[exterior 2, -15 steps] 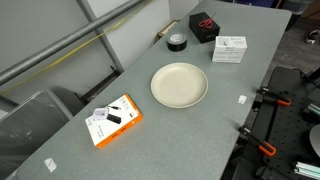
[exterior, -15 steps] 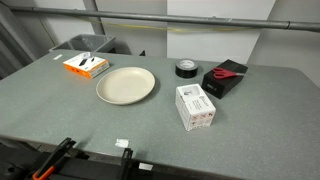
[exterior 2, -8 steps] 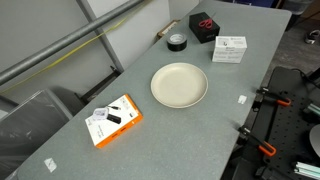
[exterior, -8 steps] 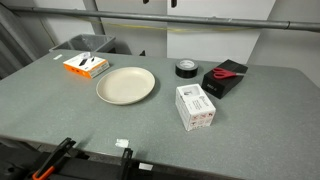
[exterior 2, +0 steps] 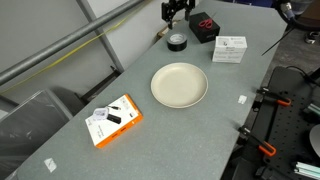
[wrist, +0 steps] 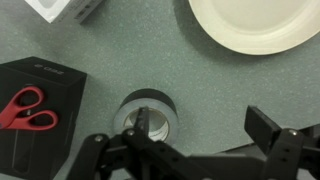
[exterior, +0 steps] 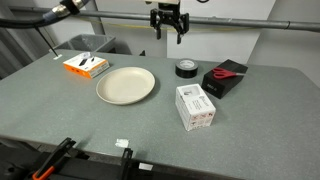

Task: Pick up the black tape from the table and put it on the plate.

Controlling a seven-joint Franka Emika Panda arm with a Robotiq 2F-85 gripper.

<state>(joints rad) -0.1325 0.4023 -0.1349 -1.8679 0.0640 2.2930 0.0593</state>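
I will next move my gripper outward and lower it onto the black tape's ring side (exterior: 179,67) (wrist: 171,119), one finger in the hole and one outside, as the open fingers are still too high and short of it.
The black tape (exterior: 186,68) lies flat on the grey table (exterior: 110,135), between the cream plate (exterior: 126,85) and a black box. It also shows in an exterior view (exterior 2: 176,41) and in the wrist view (wrist: 147,112). The plate shows there too (exterior 2: 179,85) (wrist: 260,25). My gripper (exterior: 168,22) hangs high above the table's far side, open and empty, still short of the tape (exterior 2: 177,10). In the wrist view the gripper (wrist: 200,128) only seems to have one finger over the tape's hole and the other to the right of the roll, as it is still too high and short of the tape.
A black box with red scissors on top (exterior: 226,77) sits right beside the tape. A white box (exterior: 195,106) stands nearer the front. An orange box (exterior: 86,65) lies beyond the plate, next to a grey bin (exterior: 85,45). Clamps line the table's front edge.
The arm and gripper have come into both exterior views near the tape; earlier they were out of view. The things on the table have not moved.
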